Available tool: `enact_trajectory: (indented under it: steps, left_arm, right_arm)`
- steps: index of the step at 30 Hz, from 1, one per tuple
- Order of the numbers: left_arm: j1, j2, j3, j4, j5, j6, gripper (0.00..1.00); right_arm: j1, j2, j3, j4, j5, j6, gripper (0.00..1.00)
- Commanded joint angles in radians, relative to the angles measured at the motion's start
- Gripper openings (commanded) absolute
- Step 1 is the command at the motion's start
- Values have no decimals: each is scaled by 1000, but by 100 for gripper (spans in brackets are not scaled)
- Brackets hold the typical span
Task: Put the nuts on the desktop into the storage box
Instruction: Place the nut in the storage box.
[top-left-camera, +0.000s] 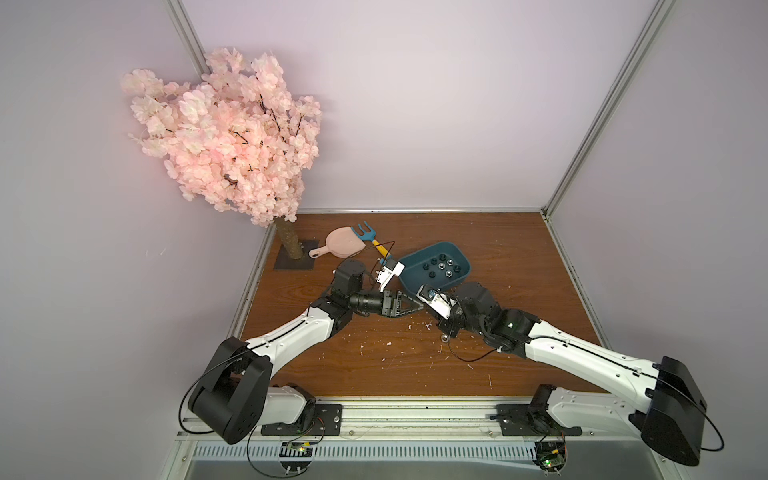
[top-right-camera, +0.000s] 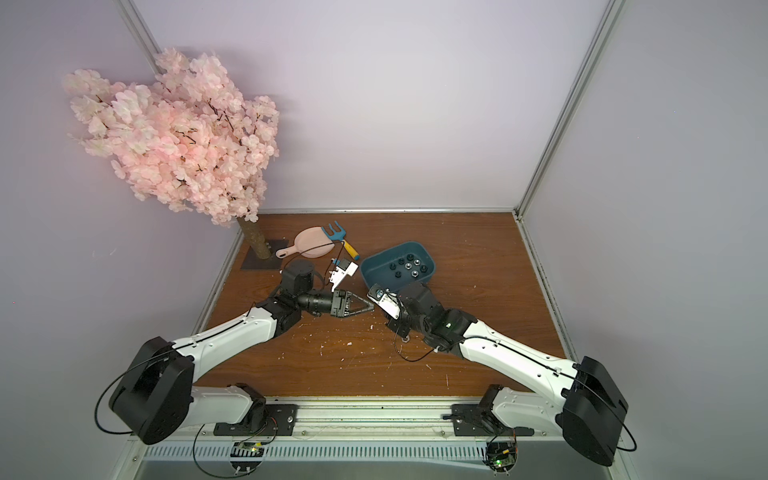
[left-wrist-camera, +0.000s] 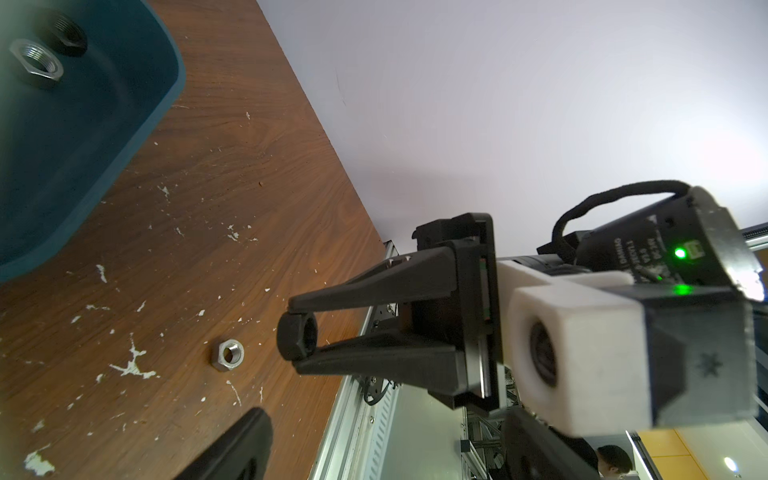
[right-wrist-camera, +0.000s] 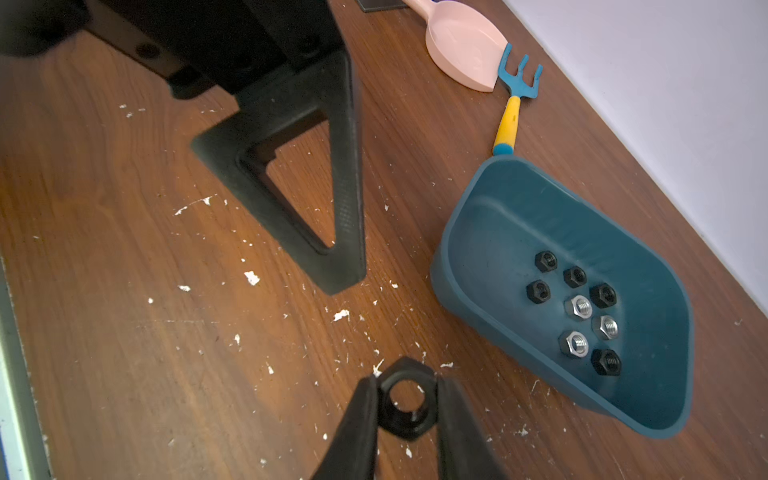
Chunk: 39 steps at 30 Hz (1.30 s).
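Observation:
The right gripper moves outward next, turns down over the bare bottom of the box between the nuts and the rake, and releases the black nut (right-wrist-camera: 405, 370) there.
The teal storage box (top-left-camera: 413, 272) (top-right-camera: 374, 272) (right-wrist-camera: 498, 232) stands on the desktop (top-left-camera: 511, 266) right of centre. Several black and silver nuts (top-left-camera: 441, 268) (right-wrist-camera: 579, 307) lie in it. My right gripper (right-wrist-camera: 407, 399) (left-wrist-camera: 298, 341) is shut on a black nut (right-wrist-camera: 405, 370) (left-wrist-camera: 291, 345), a little above the board by the box's near corner. My left gripper (top-left-camera: 420, 308) (top-right-camera: 372, 308) (left-wrist-camera: 386, 436) points at it from the left, open and empty. One silver nut (left-wrist-camera: 227, 354) (top-left-camera: 444, 338) lies on the board below the right wrist.
A pink dustpan (top-left-camera: 343, 243) and a blue rake with a yellow handle (top-left-camera: 372, 237) lie behind the left wrist. A pink blossom tree (top-left-camera: 224, 133) fills the back left corner. Aluminium rails (top-left-camera: 415, 409) edge the board. White flecks dot its middle.

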Motion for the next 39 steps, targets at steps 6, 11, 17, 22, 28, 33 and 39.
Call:
enact_trajectory:
  steps: [6, 11, 17, 22, 28, 33, 39]
  left_arm:
    - [102, -104, 34, -342, -302, 198, 96]
    - [106, -136, 88, -565, -583, 320, 99]
    - [106, -159, 88, -689, -800, 387, 98]
    - [106, -164, 75, -722, -862, 411, 98]
    - [106, -176, 69, -724, -864, 415, 98]
    - [106, -174, 66, -721, -849, 415, 98]
    - [106, -164, 66, -721, -839, 411, 98]
  right_arm:
    - [-79, 101, 125, -9, 69, 163, 2]
    - [-159, 214, 216, 1, 2, 293, 2]
    - [-205, 418, 393, -32, -58, 354, 4]
    - [-214, 625, 581, -93, -22, 366, 5]
    - [-236, 858, 819, -196, 1, 383, 4]
    - [-242, 950, 897, -249, 47, 390, 4]
    - [-253, 967, 859, -206, 69, 412, 5]
